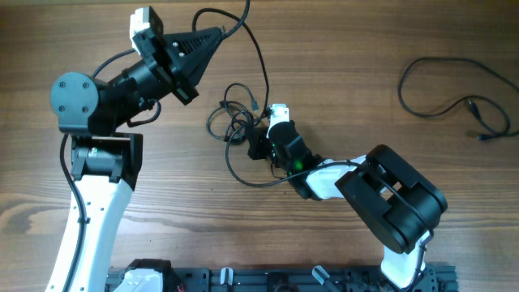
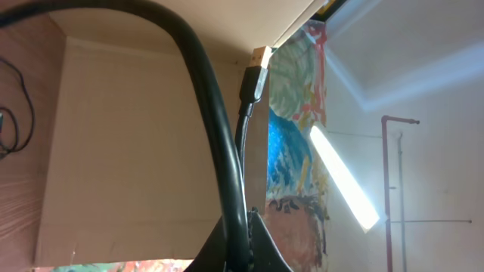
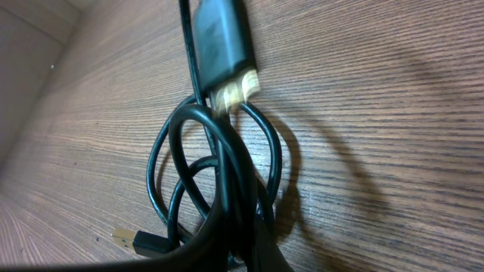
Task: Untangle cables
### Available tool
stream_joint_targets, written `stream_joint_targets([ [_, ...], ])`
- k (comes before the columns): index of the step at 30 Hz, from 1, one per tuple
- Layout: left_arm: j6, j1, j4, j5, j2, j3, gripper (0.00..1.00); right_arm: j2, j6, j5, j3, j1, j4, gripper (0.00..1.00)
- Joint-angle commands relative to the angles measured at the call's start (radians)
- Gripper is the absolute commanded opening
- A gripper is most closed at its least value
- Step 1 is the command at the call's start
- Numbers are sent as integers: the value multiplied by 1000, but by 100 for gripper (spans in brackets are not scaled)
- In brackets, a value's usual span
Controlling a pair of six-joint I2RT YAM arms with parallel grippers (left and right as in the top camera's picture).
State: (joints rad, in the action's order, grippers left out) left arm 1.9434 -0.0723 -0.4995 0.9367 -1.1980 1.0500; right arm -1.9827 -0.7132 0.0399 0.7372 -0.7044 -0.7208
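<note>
Next, my left gripper pulls away from the bundle and down before it opens, since its cord still runs into the knotted loops my right gripper holds.
The cables [image 1: 235, 122] lie as a knotted bundle of thin black loops at the table's middle. One cord [image 1: 262, 69] runs from the bundle up to my left gripper [image 1: 220, 34], which is raised at the upper left and shut on it. In the left wrist view that cord [image 2: 215, 121] passes between the fingers [image 2: 265, 253], and a USB plug [image 2: 257, 72] hangs beyond. My right gripper [image 1: 255, 139] sits at the bundle's right edge, shut on several strands [image 3: 219, 174]. A black plug [image 3: 223, 45] and a smaller USB plug [image 3: 128, 240] show there.
Another black cable [image 1: 473, 104] lies loose by itself at the far right of the wooden table [image 1: 365, 49]. The arm bases and a black rail [image 1: 276, 280] run along the front edge. A beige panel [image 2: 128, 151] fills much of the left wrist view.
</note>
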Motion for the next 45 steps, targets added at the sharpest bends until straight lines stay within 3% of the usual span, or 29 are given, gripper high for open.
stream_joint_targets([
  [1, -82, -3, -8, 17, 8, 14, 4, -20, 10, 6, -6, -4, -4, 5],
  [4, -173, 44, 13, 16, 8, 14, 4, 100, 11, 86, -6, 33, 132, 5],
  [8, -320, 168, 239, 16, 8, 14, 4, 332, 37, 327, -3, 132, 472, 5],
  [12, -583, 280, 574, -12, -5, 14, 4, 468, 150, 618, -3, 248, 832, 4],
  [18, -982, 319, 912, -105, -69, 14, 4, 475, 367, 654, -3, 262, 1086, 4],
  [19, -1081, 319, 959, -105, -89, 14, 14, 475, 401, 654, -3, 262, 1102, 5],
  [21, -1326, 295, 1055, -109, -130, 14, 49, 475, 402, 653, -3, 262, 1103, 4],
  [22, -1386, 281, 1072, -109, -145, 14, 61, 475, 402, 653, -3, 262, 1100, 4],
  [25, -1498, 232, 1127, -109, -203, 14, 80, 475, 402, 654, -3, 262, 1104, 5],
  [28, -1511, 137, 1185, -126, -242, 14, 83, 475, 396, 654, -3, 262, 1103, 4],
  [30, -1493, 60, 1226, -213, -253, 14, 82, 475, 396, 654, -3, 262, 1102, 4],
  [33, -1375, -86, 1270, -377, -256, 14, 72, 475, 396, 654, -3, 262, 1095, 4],
  [35, -1282, -195, 1267, -502, -256, 14, 72, 475, 394, 655, -3, 262, 1095, 4],
  [39, -1172, -369, 1219, -652, -302, 14, 72, 475, 396, 669, -3, 262, 1089, 4],
  [45, -1120, -479, 1075, -669, -484, 14, 58, 475, 396, 668, -3, 262, 1069, 4],
])
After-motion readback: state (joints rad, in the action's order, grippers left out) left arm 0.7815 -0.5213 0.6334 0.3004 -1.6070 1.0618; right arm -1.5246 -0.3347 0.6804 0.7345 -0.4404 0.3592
